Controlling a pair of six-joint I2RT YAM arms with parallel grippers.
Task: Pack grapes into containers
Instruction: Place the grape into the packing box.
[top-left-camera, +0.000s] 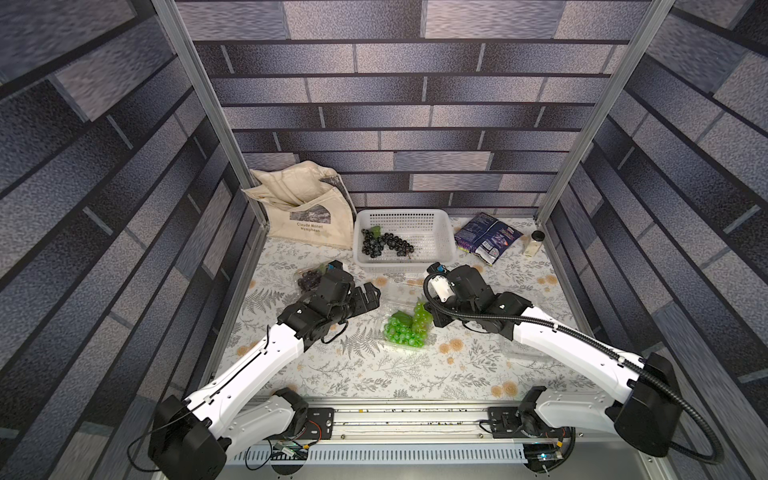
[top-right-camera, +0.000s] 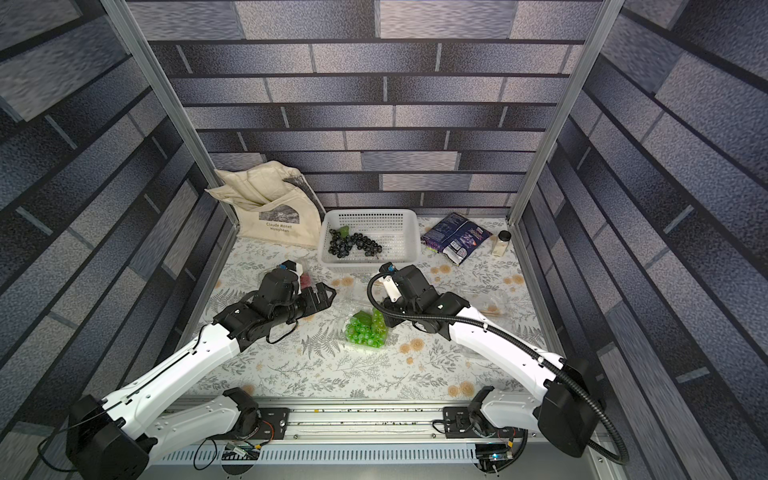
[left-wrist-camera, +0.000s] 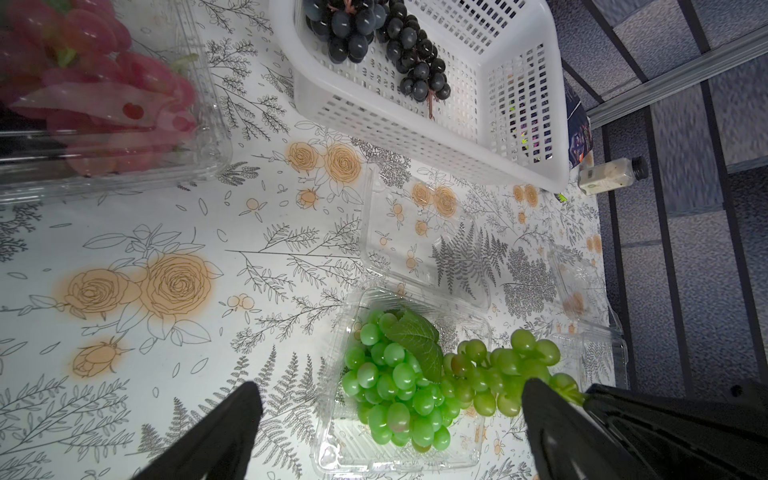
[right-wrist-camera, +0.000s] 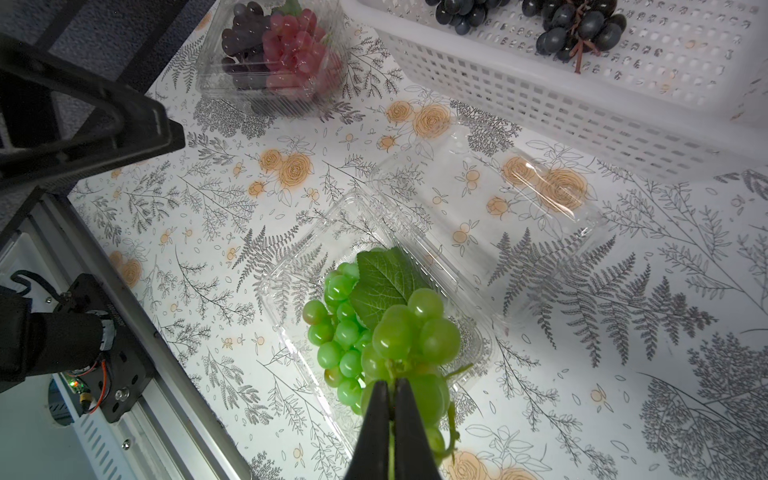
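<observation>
My right gripper moves across and down over the brighter green bunch (top-left-camera: 402, 330) (right-wrist-camera: 342, 332) next and releases the pale green grape bunch's stem. The pale green bunch hangs at the container's edge.
My right gripper (right-wrist-camera: 392, 380) is shut on the stem of a pale green grape bunch (right-wrist-camera: 415, 328) and holds it over the open clear container (right-wrist-camera: 291, 282). A brighter green bunch with a leaf (left-wrist-camera: 390, 386) lies in that container, whose lid (right-wrist-camera: 498, 199) lies flat behind it. Both green bunches (top-left-camera: 405, 328) show in the top views. My left gripper (left-wrist-camera: 390, 384) is open and empty, just left of that container (top-left-camera: 370, 297). A closed container (right-wrist-camera: 270, 50) holds red and dark grapes. An empty container (left-wrist-camera: 582, 286) lies to the right. Dark grapes (top-left-camera: 384, 243) lie in the white basket (top-left-camera: 449, 245).
A cream tote bag (top-left-camera: 307, 212) leans in the back left corner. A dark snack packet (top-left-camera: 486, 237) and a small bottle (top-left-camera: 534, 243) lie at the back right. Metal frame posts and walls close in both sides.
</observation>
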